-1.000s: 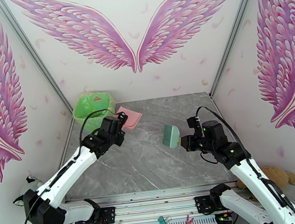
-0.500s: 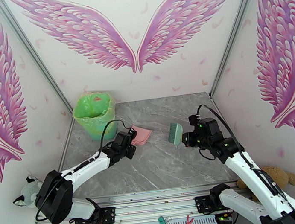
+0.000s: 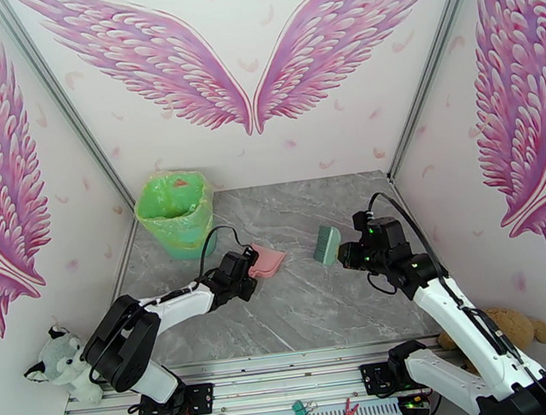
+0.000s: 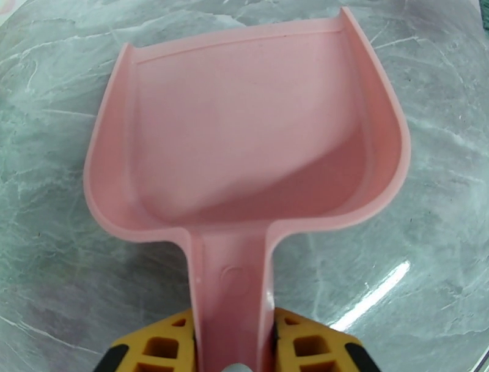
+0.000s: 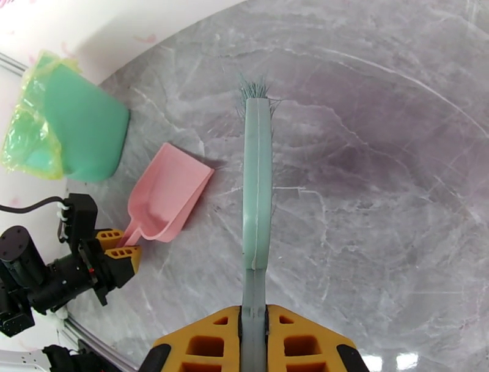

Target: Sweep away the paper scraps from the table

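Clear marble lies below my right gripper. Next I will turn the gripper to lay the hand brush [image 3: 326, 244] flatter, lower the brush onto the tabletop and release it.
My left gripper [image 3: 243, 275] is shut on the handle of the pink dustpan [image 3: 267, 260], which lies flat on the grey marble table [image 3: 309, 303] left of centre. In the left wrist view the dustpan [image 4: 244, 141] holds nothing, and its handle sits between my yellow fingers [image 4: 165, 349]. My right gripper [image 3: 348, 255] is shut on the teal-green hand brush [image 3: 326, 244], held just above the table right of centre. From the right wrist the brush [image 5: 257, 183] points away, bristles off the surface, with the dustpan [image 5: 168, 196] to its left. No paper scraps are in view on the marble.
A green bin [image 3: 174, 208] lined with a green bag stands at the table's back left corner, with a small orange patch inside it. Soft toys sit off the table at the left [image 3: 57, 362] and right [image 3: 510, 326]. Walls close in on three sides.
The left arm brought the dustpan from beside the bin down and rightwards onto the table. The right arm shifted the brush slightly back and to the right.
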Motion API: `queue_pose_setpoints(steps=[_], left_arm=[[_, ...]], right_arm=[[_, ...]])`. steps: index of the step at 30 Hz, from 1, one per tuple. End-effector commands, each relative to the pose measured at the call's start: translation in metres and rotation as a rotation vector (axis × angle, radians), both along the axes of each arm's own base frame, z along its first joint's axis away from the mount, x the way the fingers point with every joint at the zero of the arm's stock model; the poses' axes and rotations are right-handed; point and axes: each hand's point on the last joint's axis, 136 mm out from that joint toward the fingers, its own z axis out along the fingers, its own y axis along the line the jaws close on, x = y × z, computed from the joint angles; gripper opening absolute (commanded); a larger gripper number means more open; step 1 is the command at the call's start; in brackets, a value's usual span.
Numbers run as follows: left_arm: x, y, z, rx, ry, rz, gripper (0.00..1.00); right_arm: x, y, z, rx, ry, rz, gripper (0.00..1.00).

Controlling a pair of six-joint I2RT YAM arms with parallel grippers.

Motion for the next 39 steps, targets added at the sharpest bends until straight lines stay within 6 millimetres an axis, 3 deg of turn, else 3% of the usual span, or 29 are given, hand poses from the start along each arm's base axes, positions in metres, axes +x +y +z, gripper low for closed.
queue_pose_setpoints(steps=[1,4,8,11,12,15,19,22,28,34,39], left_arm=[[0.009,-0.009,0.01,-0.02,-0.035,-0.013,0.38],[0.008,-0.009,0.008,-0.015,-0.034,-0.013,0.41],[0.002,-0.013,0.014,-0.048,-0.026,-0.037,0.6],[-0.004,-0.019,0.037,-0.115,-0.054,-0.064,0.73],[-0.005,-0.018,0.048,-0.136,-0.074,-0.064,0.82],[-0.008,-0.012,0.085,-0.187,-0.14,-0.063,0.96],[-0.008,0.011,0.131,-0.239,-0.234,-0.016,0.99],[-0.005,0.039,0.146,-0.242,-0.295,0.072,0.99],[-0.016,0.076,0.143,-0.251,-0.338,0.192,0.99],[-0.027,0.094,0.128,-0.244,-0.335,0.238,0.99],[-0.026,0.101,0.128,-0.22,-0.346,0.253,0.99]], right_arm=[[0.009,-0.005,0.005,0.001,-0.021,-0.041,0.0],[0.011,-0.005,0.006,0.003,-0.023,-0.041,0.0],[0.012,-0.004,0.004,0.008,-0.022,-0.038,0.0],[0.014,-0.006,0.0,-0.004,-0.021,-0.044,0.0],[0.016,-0.007,-0.001,-0.006,-0.023,-0.045,0.0],[0.027,-0.009,0.0,0.012,-0.038,-0.05,0.0],[0.052,-0.009,-0.003,0.141,-0.048,-0.063,0.0],[0.075,-0.01,-0.016,0.25,-0.035,-0.081,0.01],[0.101,-0.014,-0.051,0.365,0.006,-0.12,0.12],[0.105,-0.027,-0.082,0.323,0.05,-0.164,0.26],[0.103,-0.033,-0.098,0.288,0.099,-0.183,0.33]])
